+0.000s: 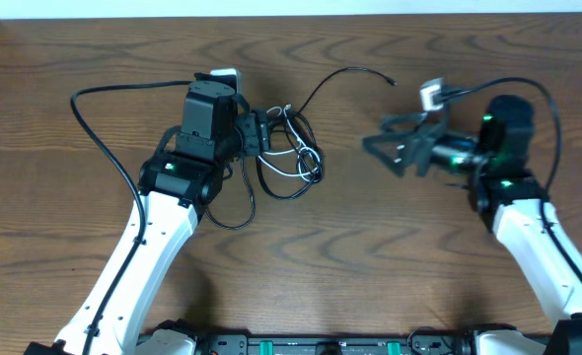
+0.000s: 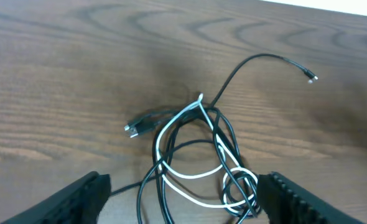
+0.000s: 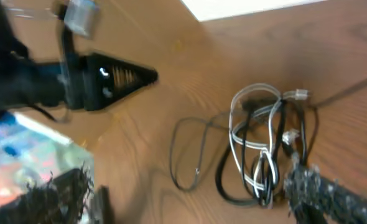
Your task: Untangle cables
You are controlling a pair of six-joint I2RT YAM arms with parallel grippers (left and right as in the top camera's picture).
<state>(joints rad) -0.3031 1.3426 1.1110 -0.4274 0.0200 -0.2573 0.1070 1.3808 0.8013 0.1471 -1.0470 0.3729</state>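
Note:
The black and white pieces of cable bunch together at the near side of the knot, so my right gripper should next move down and left in the overhead view onto them.
The cables [image 1: 293,150] lie as one knot of thin black cords and one white cord on the wooden table. In the left wrist view the cables [image 2: 202,155] show a black plug [image 2: 132,129] at the left and a free black end [image 2: 310,77] running off to the upper right. My left gripper [image 2: 183,205] is open, its fingers standing wide on either side of the knot's near loops. My right gripper [image 1: 382,148] is open and empty, to the right of the knot and apart from it. The blurred right wrist view shows the cables [image 3: 264,143] ahead of the right gripper [image 3: 190,199].
A thick black arm cable [image 1: 94,99] loops out to the left of my left arm. A small whitish camera [image 1: 430,95] sits on the right gripper, at the end of the arm's cable. The free black cord end [image 1: 392,82] lies between the arms, near the table's far edge.

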